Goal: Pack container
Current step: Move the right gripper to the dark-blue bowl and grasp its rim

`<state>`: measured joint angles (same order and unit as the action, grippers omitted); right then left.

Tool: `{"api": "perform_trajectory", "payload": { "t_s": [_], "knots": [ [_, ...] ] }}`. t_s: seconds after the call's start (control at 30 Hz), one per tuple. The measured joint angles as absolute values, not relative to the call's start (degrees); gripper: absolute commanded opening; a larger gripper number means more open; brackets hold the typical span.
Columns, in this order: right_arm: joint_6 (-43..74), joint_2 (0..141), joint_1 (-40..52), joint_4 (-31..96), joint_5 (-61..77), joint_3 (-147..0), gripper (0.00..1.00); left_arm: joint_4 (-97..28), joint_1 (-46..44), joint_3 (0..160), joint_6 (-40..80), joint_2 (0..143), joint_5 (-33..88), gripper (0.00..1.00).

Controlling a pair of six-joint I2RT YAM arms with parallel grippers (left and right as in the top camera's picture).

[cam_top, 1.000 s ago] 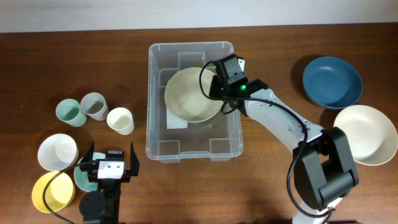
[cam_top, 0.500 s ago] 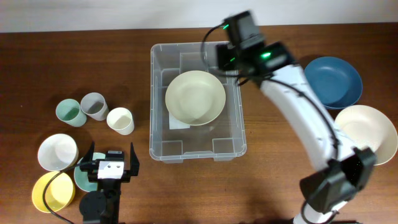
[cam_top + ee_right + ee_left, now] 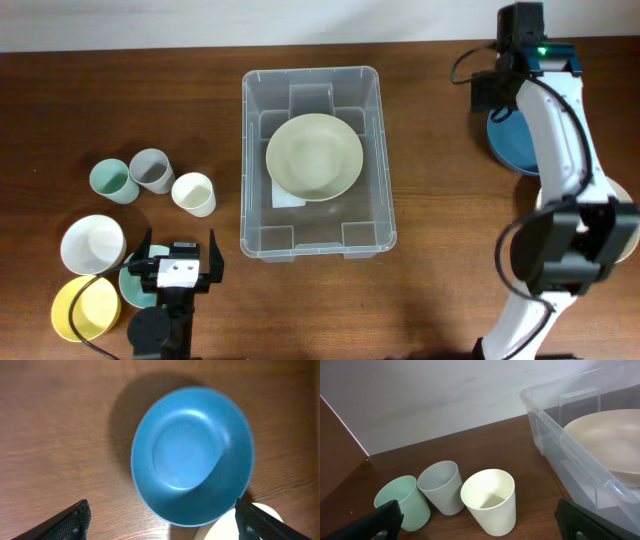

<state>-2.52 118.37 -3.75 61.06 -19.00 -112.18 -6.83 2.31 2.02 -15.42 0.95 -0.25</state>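
My right gripper lowers its open, empty fingers to the blue bowl (image 3: 505,145) below next, and straddles the bowl's rim on the side facing the container.
The container (image 3: 252,200), a clear plastic bin, stands at the table's middle with a cream bowl (image 3: 314,157) lying in it. In the left wrist view the container's near wall (image 3: 580,460) and the cream bowl (image 3: 610,435) show at the right. My right gripper (image 3: 497,95) hangs open over a blue bowl (image 3: 505,145) at the far right. In the right wrist view the blue bowl (image 3: 192,455) lies between and beyond the spread fingers of the right gripper (image 3: 162,520), which hold nothing. My left gripper (image 3: 177,262) is open and empty at the front left.
Green (image 3: 112,181), grey (image 3: 151,170) and cream (image 3: 194,194) cups stand left of the container. White (image 3: 92,245) and yellow (image 3: 85,308) bowls sit by the left gripper. A white bowl (image 3: 625,215) lies partly under the right arm.
The right gripper let go of the cream bowl inside the container, opened, and swung right to above the blue bowl. The container shifted slightly. The left arm stayed still.
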Motion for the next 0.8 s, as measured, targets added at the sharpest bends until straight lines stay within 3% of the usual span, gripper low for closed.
{"api": "perform_trajectory", "payload": {
  "t_s": [0.53,0.7,0.8],
  "knots": [
    [-4.3,136.4,-8.9,55.7,-18.3,-112.0,0.89,-6.8,2.3,2.0,-15.4,1.0,-0.3,1.00],
    [-4.5,136.7,-9.2,53.5,-18.2,-112.0,0.66,-6.8,2.3,2.0,-15.4,1.0,-0.3,1.00],
    [-4.6,137.1,-9.3,52.8,-18.0,-112.0,0.45,-6.8,2.3,2.0,-15.4,1.0,-0.3,1.00]
  ]
}}
